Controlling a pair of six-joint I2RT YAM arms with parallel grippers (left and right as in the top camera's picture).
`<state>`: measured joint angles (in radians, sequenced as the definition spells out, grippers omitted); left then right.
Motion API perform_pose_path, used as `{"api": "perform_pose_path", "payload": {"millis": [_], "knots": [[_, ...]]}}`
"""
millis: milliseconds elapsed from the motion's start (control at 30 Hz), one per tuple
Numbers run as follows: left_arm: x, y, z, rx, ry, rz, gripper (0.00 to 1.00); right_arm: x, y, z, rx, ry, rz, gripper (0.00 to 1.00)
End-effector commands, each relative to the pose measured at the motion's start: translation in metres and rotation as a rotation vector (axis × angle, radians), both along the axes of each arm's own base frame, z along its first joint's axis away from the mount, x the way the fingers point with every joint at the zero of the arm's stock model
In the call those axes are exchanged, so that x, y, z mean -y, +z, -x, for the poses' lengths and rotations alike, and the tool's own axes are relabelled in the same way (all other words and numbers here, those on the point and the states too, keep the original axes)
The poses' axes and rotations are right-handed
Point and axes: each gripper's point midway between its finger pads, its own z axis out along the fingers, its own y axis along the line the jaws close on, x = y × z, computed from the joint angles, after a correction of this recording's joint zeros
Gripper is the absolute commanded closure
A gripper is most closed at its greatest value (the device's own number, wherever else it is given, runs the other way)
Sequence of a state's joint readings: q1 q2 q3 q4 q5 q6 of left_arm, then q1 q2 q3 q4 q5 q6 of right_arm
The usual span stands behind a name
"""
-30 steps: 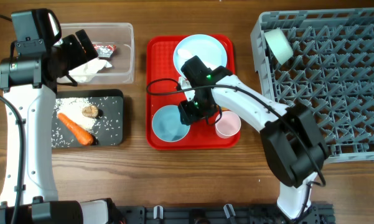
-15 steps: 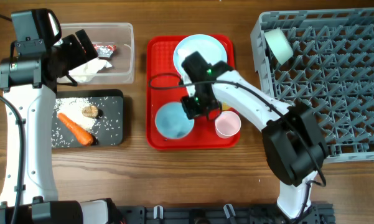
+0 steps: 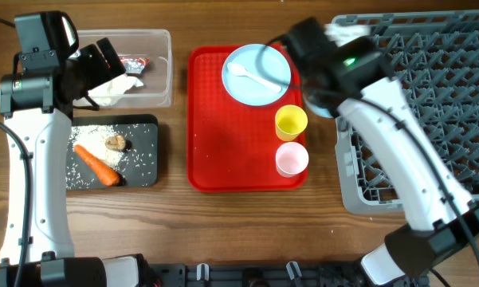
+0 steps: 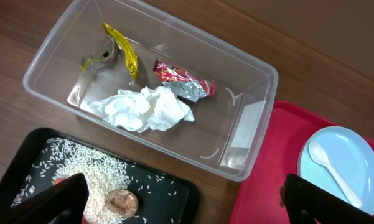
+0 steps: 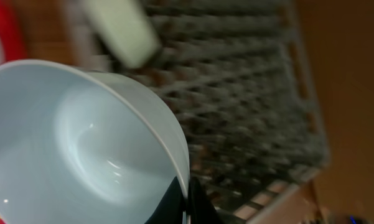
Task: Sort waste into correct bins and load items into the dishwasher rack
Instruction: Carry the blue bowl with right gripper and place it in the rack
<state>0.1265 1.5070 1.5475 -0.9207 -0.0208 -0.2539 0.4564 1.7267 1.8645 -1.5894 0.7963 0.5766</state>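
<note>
Next, my right gripper moves to the right in the overhead view and down onto the rack's wires near the second bowl (image 3: 410,86) (image 5: 202,118), as those pegs stand empty.
My right gripper (image 3: 325,89) (image 5: 187,190) is shut on the rim of a pale blue bowl (image 5: 81,143) and holds it over the left edge of the grey dishwasher rack (image 3: 430,104). A second pale bowl (image 5: 121,31) lies in the rack's far corner. The pale blue plate (image 3: 255,74), yellow cup (image 3: 291,122) and pink cup (image 3: 292,159) sit on the red tray. My left gripper (image 4: 193,208) is open and empty above the clear tub (image 4: 249,118), which holds the wrapper (image 4: 180,78), tissue (image 4: 143,109) and yellow scrap (image 4: 121,53). The black tray (image 3: 143,127) holds rice (image 4: 81,168), the carrot (image 3: 96,165) and the brown lump (image 4: 121,202).
A white spoon (image 3: 251,73) lies on the plate. The flat red tray (image 3: 223,159) is between the bins and the rack. The rack's pegs are blurred in the right wrist view (image 5: 249,93).
My right gripper has lifted the bowl off the red tray and carried it up and right to the rack's left edge, uncovering the yellow cup. The left arm has not moved.
</note>
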Motion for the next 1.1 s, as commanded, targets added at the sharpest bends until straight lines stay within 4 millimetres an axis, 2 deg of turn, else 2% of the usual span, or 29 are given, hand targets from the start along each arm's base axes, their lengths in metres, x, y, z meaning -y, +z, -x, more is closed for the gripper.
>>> {"api": "perform_pose_path", "payload": {"millis": [0,100,267,467,567,833,1067], "knots": [[-0.001,-0.001,-0.001,0.001,0.015,0.011,0.0,0.064,0.005,0.003,0.128,-0.263,0.136,0.96],[-0.001,-0.001,-0.001,0.001,0.015,0.011,0.0,0.097,-0.014,0.015,0.118,-0.375,0.224,0.96],[-0.001,-0.001,-0.001,0.001,0.015,0.011,0.0,0.118,-0.043,0.02,0.085,-0.425,0.255,0.96],[-0.001,-0.001,-0.001,0.001,0.015,0.011,0.0,0.117,-0.069,0.003,0.106,-0.393,0.246,0.95],[-0.001,-0.001,-0.001,0.001,0.015,0.011,0.0,0.12,-0.069,-0.006,0.158,-0.385,0.288,0.96],[-0.001,-0.001,-0.001,0.001,0.016,0.011,0.0,0.122,-0.06,-0.025,0.135,-0.282,0.406,0.96],[-0.001,-0.001,-0.001,0.001,0.015,0.011,0.0,0.111,-0.084,-0.039,-0.009,-0.171,0.448,0.96]]}}
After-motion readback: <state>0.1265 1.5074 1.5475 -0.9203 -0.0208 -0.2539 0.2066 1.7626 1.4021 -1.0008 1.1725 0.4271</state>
